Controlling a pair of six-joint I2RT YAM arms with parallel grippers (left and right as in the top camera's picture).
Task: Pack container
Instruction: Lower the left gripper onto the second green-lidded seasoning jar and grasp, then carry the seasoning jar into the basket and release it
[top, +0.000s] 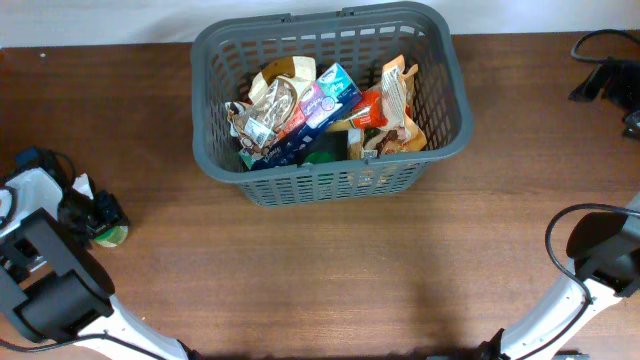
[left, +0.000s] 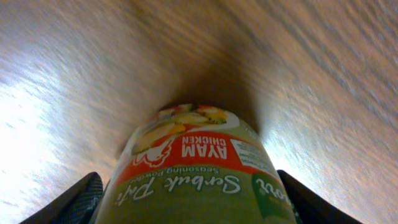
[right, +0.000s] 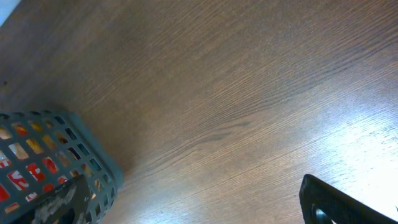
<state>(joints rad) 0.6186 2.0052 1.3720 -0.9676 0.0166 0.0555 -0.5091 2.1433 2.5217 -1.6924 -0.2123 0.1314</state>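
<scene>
The left gripper will next lift, move across to the right in the overhead view and go down to release the jar in the basket's open gap by its near side (top: 311, 157).
The container (top: 322, 166), a large dark grey lattice basket, stands at the back middle of the table and holds several grocery packets (top: 318, 105). My left gripper (top: 104, 222) is at the far left, and its fingers (left: 198, 208) press both sides of a small green seasoning powder jar (left: 196, 168) that stands on the table; the jar also shows in the overhead view (top: 113, 236). My right gripper (right: 199, 214) is open and empty, high over bare wood. A corner of the basket (right: 93, 155) lies at its left.
The right arm (top: 603, 252) stands at the front right edge of the table. My right gripper and its black cable are at the back right corner. Brown wooden tabletop (top: 330, 270) stretches between the arms and the basket.
</scene>
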